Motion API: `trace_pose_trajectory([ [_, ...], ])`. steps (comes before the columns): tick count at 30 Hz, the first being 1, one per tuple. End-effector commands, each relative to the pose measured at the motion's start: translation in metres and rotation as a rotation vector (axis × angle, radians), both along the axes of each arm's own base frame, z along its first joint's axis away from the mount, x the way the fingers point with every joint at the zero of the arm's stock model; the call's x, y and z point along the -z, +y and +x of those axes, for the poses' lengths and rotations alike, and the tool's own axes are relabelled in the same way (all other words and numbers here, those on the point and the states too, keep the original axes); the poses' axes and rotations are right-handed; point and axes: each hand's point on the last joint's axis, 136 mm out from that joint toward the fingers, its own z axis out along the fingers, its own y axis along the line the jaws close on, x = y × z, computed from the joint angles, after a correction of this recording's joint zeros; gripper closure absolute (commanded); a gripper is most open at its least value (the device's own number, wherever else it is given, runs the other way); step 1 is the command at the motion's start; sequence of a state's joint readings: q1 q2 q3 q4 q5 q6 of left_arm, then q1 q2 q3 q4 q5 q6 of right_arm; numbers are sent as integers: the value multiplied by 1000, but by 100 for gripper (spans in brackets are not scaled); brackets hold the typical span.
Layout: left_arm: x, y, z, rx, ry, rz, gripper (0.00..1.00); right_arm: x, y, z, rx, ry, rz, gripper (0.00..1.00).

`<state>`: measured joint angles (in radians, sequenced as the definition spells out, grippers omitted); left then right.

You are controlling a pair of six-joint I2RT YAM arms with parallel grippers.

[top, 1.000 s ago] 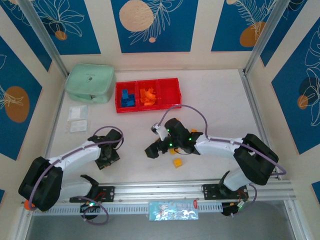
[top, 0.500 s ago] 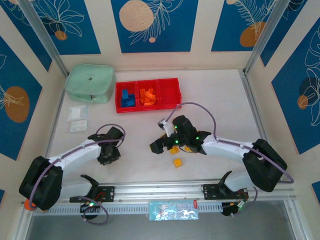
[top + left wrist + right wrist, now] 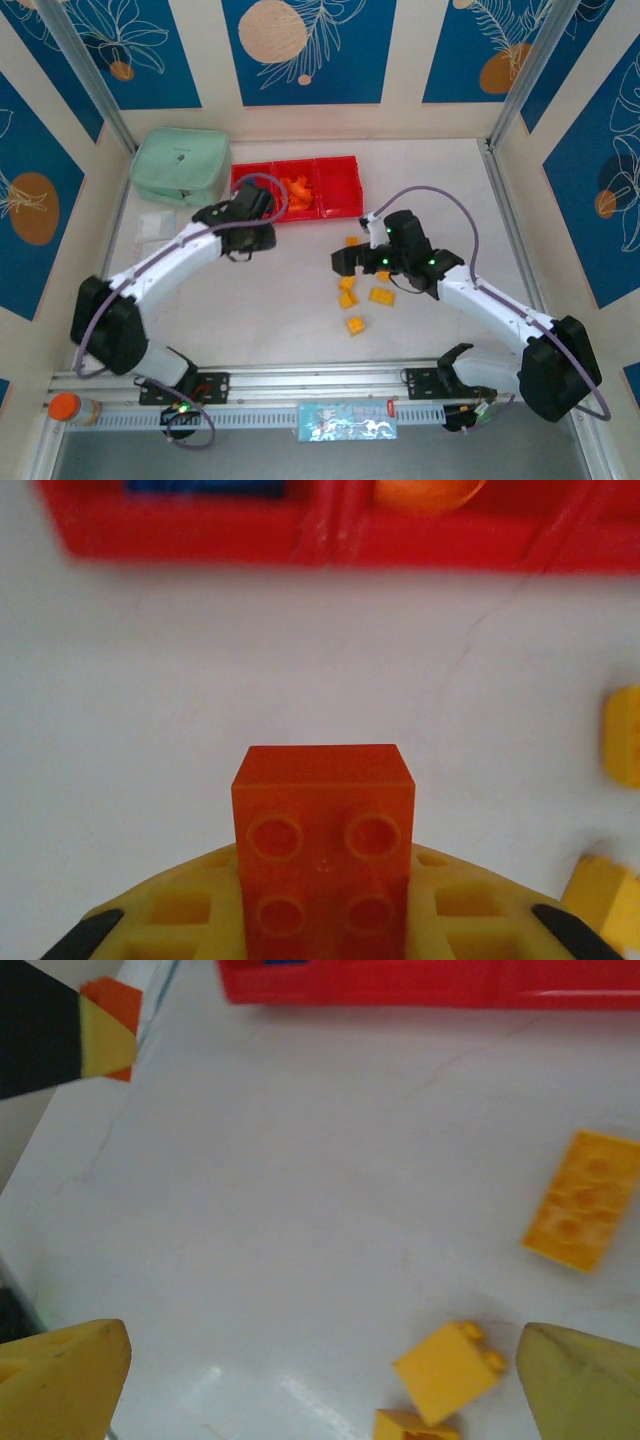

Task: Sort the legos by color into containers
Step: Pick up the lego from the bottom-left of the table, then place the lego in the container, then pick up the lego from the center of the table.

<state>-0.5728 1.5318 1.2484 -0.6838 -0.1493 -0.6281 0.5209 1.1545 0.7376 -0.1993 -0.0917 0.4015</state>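
Note:
My left gripper needs to carry this matching lego outward over the middle bin (image 3: pixel 297 191) (image 3: pixel 440 520) next and let go of it there, because that bin already has orange legos in it.
My left gripper (image 3: pixel 323 905) is shut on an orange lego (image 3: pixel 323 830), held studs-up between its yellow fingers (image 3: pixel 170 915). In the top view the left gripper (image 3: pixel 258 218) hovers just in front of the red containers (image 3: pixel 336 208). The middle bin holds orange legos (image 3: pixel 295 190), and blue legos (image 3: pixel 200 485) lie in the left one. My right gripper (image 3: pixel 346 262) stands open above the table among several yellow legos (image 3: pixel 381 296). In the right wrist view the right gripper (image 3: pixel 320 1380) has nothing between its fingers, with a yellow cube (image 3: pixel 448 1368) and a flat yellow lego (image 3: pixel 583 1200) nearby.
A mint green pouch (image 3: pixel 180 165) lies left of the bins, with clear packets (image 3: pixel 152 225) in front of it. Metal frame posts (image 3: pixel 510 90) flank the back corners, and a rail (image 3: pixel 330 380) runs along the near edge.
The left gripper closed on the orange lego and swung from the near left up to the bins. The right arm drew back to the right, uncovering the yellow legos.

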Motion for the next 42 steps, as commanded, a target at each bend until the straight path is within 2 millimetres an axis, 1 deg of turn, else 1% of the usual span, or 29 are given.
trace_pose_trajectory([
  [1,-8,-22,37,127,-46,77,78,-3,-19,5,63,48,-13,1],
  [2,-11,-27,50,135,-62,87,78,-5,-24,9,78,39,-22,1],
  [5,-11,-47,95,149,-79,83,77,-12,-37,24,123,22,-21,1],
  [7,-11,-48,125,130,-98,129,77,-16,-43,32,148,31,-1,1],
  [9,-7,-48,151,116,-119,175,77,-16,-46,37,157,40,17,1],
  [13,2,-45,192,79,-158,213,76,-15,-44,43,156,40,32,1],
  [15,11,-43,209,66,-178,228,71,-19,-42,50,145,22,37,1],
  [16,12,-42,215,61,-179,224,66,-20,-41,52,141,26,31,1],
  [17,14,-41,219,59,-175,226,61,-23,-40,54,141,29,28,1],
  [20,13,-45,225,81,-182,218,53,-28,-40,58,148,20,35,1],
  [22,5,-50,224,100,-192,196,47,-31,-39,60,147,15,37,1],
  [24,-9,-54,219,126,-202,163,44,-32,-38,61,139,17,23,1],
  [28,-44,-65,197,173,-227,78,42,-32,-40,58,142,26,-13,1],
  [32,-75,-80,158,268,-252,-31,32,-26,-45,50,155,43,-77,1],
  [35,-86,-82,126,306,-266,-61,25,-18,-47,42,159,68,-117,1],
  [38,-86,-87,89,351,-273,-132,16,-7,-47,35,163,108,-164,1],
  [40,-78,-84,67,354,-260,-157,11,0,-44,31,154,123,-200,1],
  [42,-66,-80,43,352,-243,-175,6,7,-41,29,150,118,-249,1],
])
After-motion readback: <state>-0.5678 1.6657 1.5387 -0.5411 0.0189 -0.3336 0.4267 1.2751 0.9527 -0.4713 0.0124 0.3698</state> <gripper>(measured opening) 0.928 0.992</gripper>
